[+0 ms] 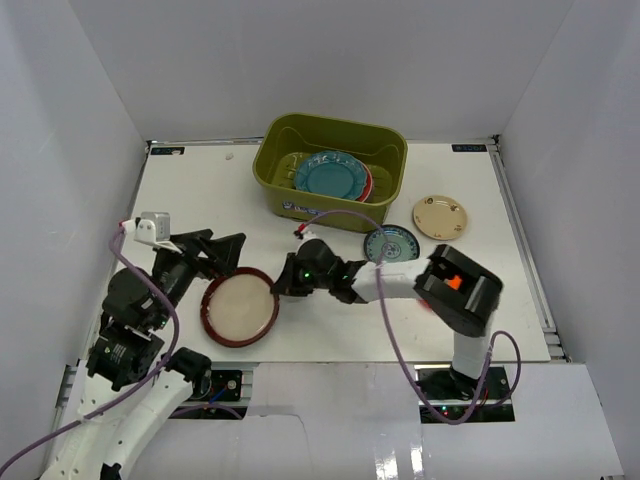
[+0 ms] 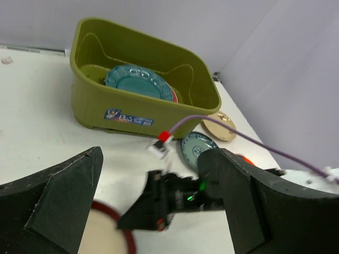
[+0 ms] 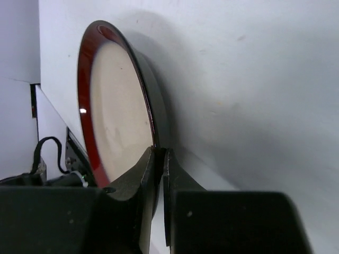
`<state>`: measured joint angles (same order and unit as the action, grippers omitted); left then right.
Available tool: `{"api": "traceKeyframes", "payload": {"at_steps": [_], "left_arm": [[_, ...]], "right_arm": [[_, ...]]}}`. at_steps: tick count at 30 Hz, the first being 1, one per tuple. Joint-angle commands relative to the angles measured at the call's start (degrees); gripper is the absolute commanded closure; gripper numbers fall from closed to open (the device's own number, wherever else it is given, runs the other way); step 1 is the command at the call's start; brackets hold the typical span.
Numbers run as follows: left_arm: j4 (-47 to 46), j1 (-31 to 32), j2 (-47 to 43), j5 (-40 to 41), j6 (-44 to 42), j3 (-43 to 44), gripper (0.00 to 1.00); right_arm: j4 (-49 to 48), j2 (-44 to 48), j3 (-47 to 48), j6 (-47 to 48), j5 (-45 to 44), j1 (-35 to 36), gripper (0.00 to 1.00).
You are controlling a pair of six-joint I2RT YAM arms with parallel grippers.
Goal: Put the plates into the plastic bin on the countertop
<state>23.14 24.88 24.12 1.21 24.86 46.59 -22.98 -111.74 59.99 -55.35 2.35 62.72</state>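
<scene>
I will lift the cream plate outward over the near side of the olive bin with my right gripper, then lower it onto the teal plate (image 1: 332, 175).
The dark-red-rimmed cream plate (image 1: 240, 306) (image 3: 119, 116) is held up above the white countertop (image 1: 200, 190) at the front left. My right gripper (image 1: 278, 285) (image 3: 160, 151) is shut on its right rim, one finger above and one below. My left gripper (image 1: 225, 250) (image 2: 156, 159) hangs open high above the plate's far left edge, holding nothing. The olive plastic bin (image 1: 300, 195) (image 2: 132, 106) stands at the back centre with a teal scalloped plate (image 1: 330, 175) (image 2: 135, 82) on top of a red-edged one. A small teal patterned plate (image 1: 390, 243) (image 2: 195, 145) and a small beige plate (image 1: 438, 216) (image 2: 218, 127) lie to the right of the bin.
White walls close in the countertop on three sides. A purple cable (image 1: 345, 212) with a red-and-white connector (image 1: 300, 231) loops over the counter in front of the bin. A sliver of an orange plate (image 2: 244, 157) shows beside the right arm.
</scene>
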Motion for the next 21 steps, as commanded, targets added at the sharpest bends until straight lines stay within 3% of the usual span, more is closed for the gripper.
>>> {"api": "traceKeyframes", "payload": {"at_steps": [1,5,10,15,17,21], "left_arm": [[0.68,0.87,-1.79,4.23,-1.48,3.77,0.02],[0.86,1.13,-2.85,5.29,-0.61,4.21,0.02],[1.56,1.66,-2.76,7.31,0.62,2.81,0.02],[1.65,1.66,-1.53,5.3,2.38,-0.44,0.02],[1.82,1.66,0.13,4.24,4.05,-2.02,0.02],[2.09,1.75,5.66,0.38,6.42,-3.61,0.02]], "right_arm": [[-6.82,17.14,-3.36,3.23,3.0,-8.11,0.92],[3.26,31.72,-3.56,6.12,6.7,-15.07,0.92],[9.27,36.86,1.34,8.59,9.32,-26.82,0.92],[13.73,29.67,11.54,13.32,9.26,-37.03,0.92],[16.9,23.61,19.15,17.01,5.5,-38.02,0.92],[19.47,13.76,28.05,19.84,6.08,-40.39,0.92]]}}
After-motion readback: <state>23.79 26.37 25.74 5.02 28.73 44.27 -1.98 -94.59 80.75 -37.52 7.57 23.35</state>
